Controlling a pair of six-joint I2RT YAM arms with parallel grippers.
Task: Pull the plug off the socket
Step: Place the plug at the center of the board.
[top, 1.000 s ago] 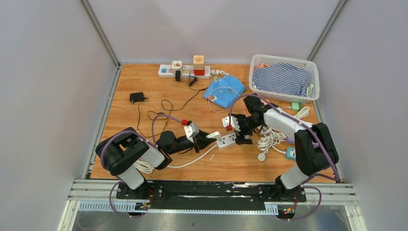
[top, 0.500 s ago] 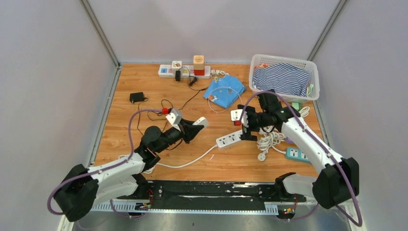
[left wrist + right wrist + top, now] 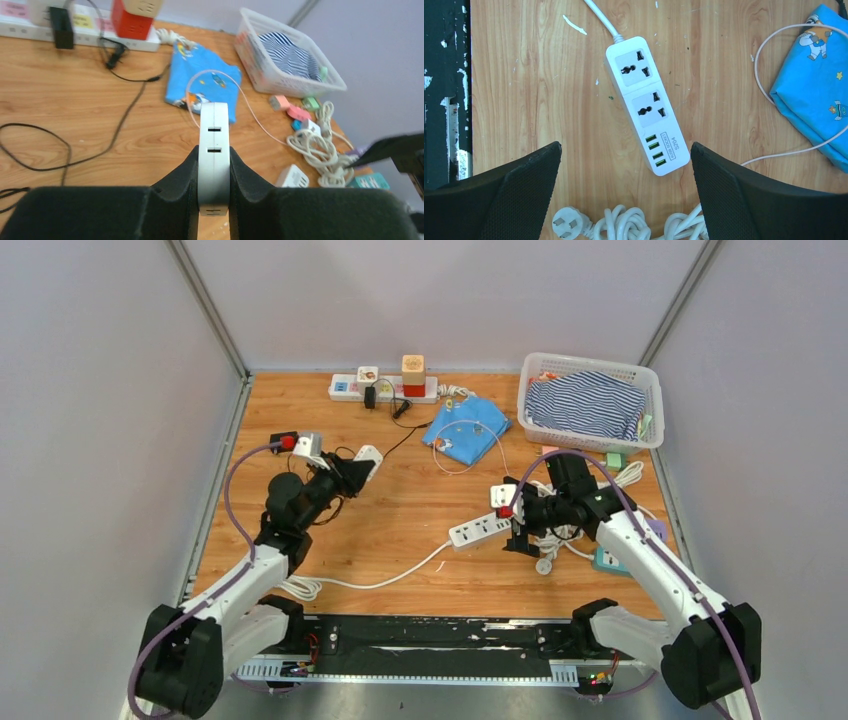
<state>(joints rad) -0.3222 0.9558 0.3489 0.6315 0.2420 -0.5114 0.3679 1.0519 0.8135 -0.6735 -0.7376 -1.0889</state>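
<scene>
The left gripper goes down to the left in the top view next and releases the plug, as the tabletop (image 3: pixel 291 462) beside the black adapter lies below, that way.
My left gripper (image 3: pixel 362 464) is shut on a white plug (image 3: pixel 369 454) and holds it in the air at the left of the table, far from the socket strip. In the left wrist view the plug (image 3: pixel 214 145) stands clamped between the black pads (image 3: pixel 177 185). The white socket strip (image 3: pixel 478 531) lies at the table's middle with its cord running to the near left. My right gripper (image 3: pixel 515 528) hovers open over the strip's right end. In the right wrist view both outlets of the strip (image 3: pixel 647 102) are empty, with my right gripper (image 3: pixel 625 147) spread wide around its USB end.
A coiled white cable with a loose plug (image 3: pixel 569 224) lies just right of the strip. A blue cloth (image 3: pixel 466 427) and a white basket (image 3: pixel 590 400) of striped fabric are at the back right. Another power strip (image 3: pixel 385 388) lies along the back wall. Black cords (image 3: pixel 340 455) lie by the left gripper.
My left arm has swung back and to the left, carrying the white plug away from the strip. My right gripper has shifted nearer, over the strip's right end.
</scene>
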